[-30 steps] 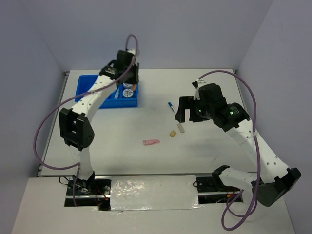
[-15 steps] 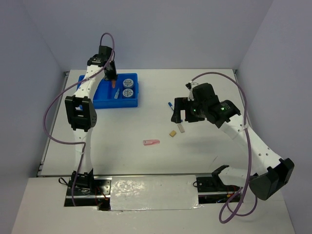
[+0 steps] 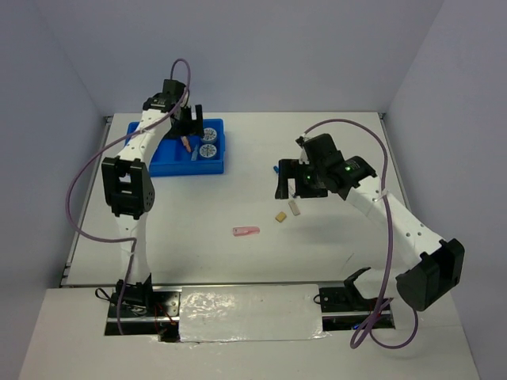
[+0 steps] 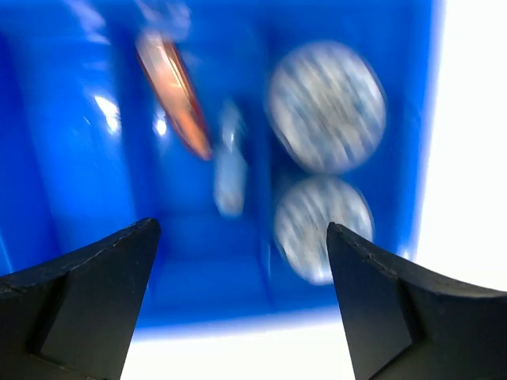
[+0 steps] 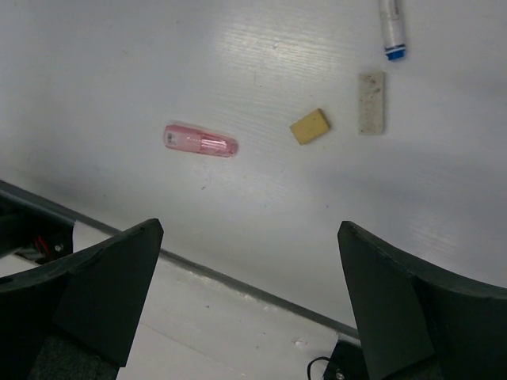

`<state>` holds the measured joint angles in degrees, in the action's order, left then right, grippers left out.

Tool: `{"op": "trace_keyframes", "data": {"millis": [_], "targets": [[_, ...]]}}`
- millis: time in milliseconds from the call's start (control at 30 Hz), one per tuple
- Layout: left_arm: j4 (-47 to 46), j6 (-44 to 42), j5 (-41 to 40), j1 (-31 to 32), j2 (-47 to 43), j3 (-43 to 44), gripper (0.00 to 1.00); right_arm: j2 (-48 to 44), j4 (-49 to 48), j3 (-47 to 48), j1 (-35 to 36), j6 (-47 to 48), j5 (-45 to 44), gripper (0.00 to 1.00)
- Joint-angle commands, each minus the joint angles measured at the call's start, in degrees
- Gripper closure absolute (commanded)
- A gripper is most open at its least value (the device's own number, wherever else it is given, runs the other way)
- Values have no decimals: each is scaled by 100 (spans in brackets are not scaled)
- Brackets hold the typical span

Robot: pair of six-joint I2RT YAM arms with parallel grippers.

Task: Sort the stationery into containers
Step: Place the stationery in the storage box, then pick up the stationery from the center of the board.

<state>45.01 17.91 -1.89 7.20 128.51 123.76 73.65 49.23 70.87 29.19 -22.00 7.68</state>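
Note:
Back of my left gripper and to its right in the top view lies the unsorted pink see-through stationery item [image 3: 246, 231], so I will swing there and lower onto its middle.
The blue tray [image 3: 162, 162] stands at the back left. In it lie two patterned rolls [image 4: 326, 105] [image 4: 323, 228], an orange clip [image 4: 174, 91] and a pale blue clip [image 4: 230, 170]. My left gripper [image 3: 190, 123] hangs open just above the tray [image 4: 71, 158], holding nothing. A pink clip [image 5: 200, 140], a tan block [image 5: 310, 126], a whitish block [image 5: 371, 102] and the pen [image 5: 390, 28] lie on the table. My right gripper [image 3: 291, 186] hovers open over the blocks [image 3: 280, 216], with the pen [image 3: 277, 169] partly hidden under it.
The grey walls close in the table at the back and sides. The table's near edge with a dark gap [image 5: 238, 281] runs under the right gripper's view. Cables loop off both arms.
The left gripper has opened, and the orange clip now lies in the tray. The right arm has drifted left and lower toward the pen and blocks.

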Motion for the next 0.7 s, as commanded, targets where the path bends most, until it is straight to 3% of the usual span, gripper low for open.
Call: {"op": "trace_keyframes", "data": {"millis": [0,133,233,433,667], "targets": [[-158,-875,584,963,-1542,-946,1,-209,147,400,-123,-541,-872,0],[-1194,-1507,1189,2204,-2742,-3466,1,-623,210,533,-387,-894,-1050,0],[-1583,-1729,1375,3048,-3243,-4489,1,-852,323,691,-458,-771,-962,0],[-1855,-2151,815,3954,-3411,-5388,1,-1159,543,815,-528,-288,-803,0],[-1988,-2169,391,4035,-2797,-5408,1,-1449,482,621,-528,-235,-355,0]]}}
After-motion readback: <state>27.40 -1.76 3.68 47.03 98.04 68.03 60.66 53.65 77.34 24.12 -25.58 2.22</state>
